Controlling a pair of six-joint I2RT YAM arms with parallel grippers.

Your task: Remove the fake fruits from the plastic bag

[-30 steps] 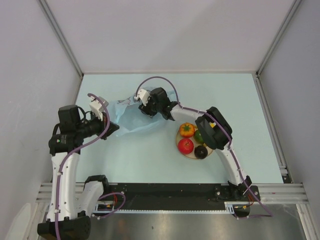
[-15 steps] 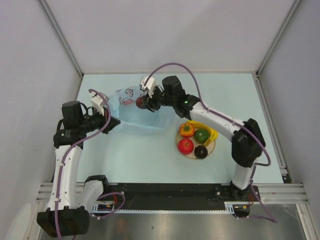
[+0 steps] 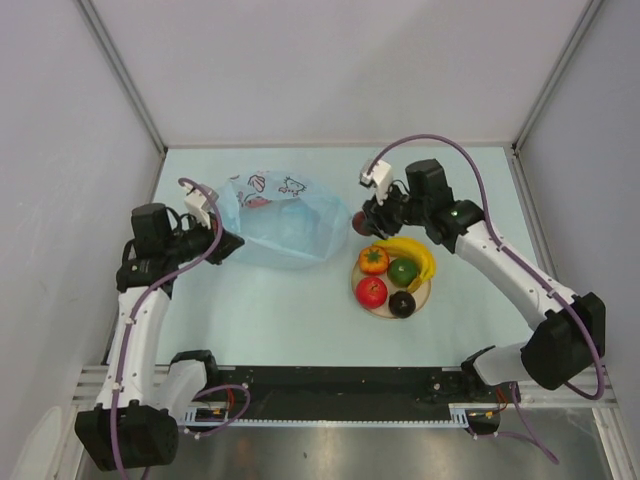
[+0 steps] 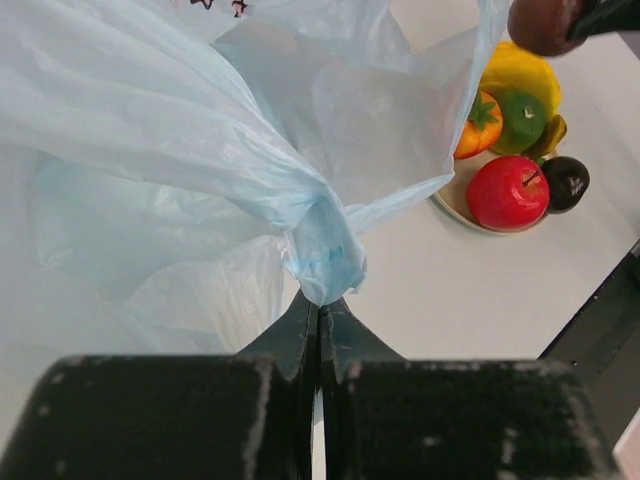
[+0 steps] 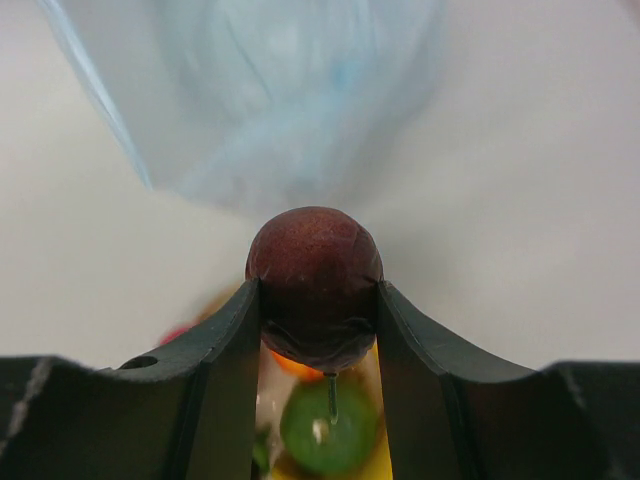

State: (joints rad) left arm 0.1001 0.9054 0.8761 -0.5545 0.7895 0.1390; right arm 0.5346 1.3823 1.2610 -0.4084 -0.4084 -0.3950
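The maroon fruit should come back over the plate (image 3: 424, 296) with my right gripper, then go down and be released beside the red apple (image 3: 371, 291), because the other fruits leave a gap there.
The light blue plastic bag (image 3: 283, 228) lies left of centre, its printed white patch facing up. My left gripper (image 3: 226, 246) is shut on a bunched corner of it (image 4: 322, 262). To the right, my right gripper (image 3: 364, 222) is shut on a dark maroon round fruit (image 5: 315, 285), held in the air between the bag and the far-left edge of the plate. On the tan plate (image 3: 424, 296) lie a yellow banana (image 3: 415, 250), an orange fruit (image 3: 373, 260), a green fruit (image 3: 403, 271), a red apple (image 3: 371, 291) and a dark fruit (image 3: 402, 304). The inside of the bag looks empty.
White walls close the table on three sides. The black rail with both arm bases (image 3: 330, 385) runs along the near edge. The right arm's cable (image 3: 430, 142) loops above the wrist.
My right gripper has come out of the bag with the maroon fruit and swung right toward the plate. The bag has puffed up and shows its print. The left gripper keeps its hold.
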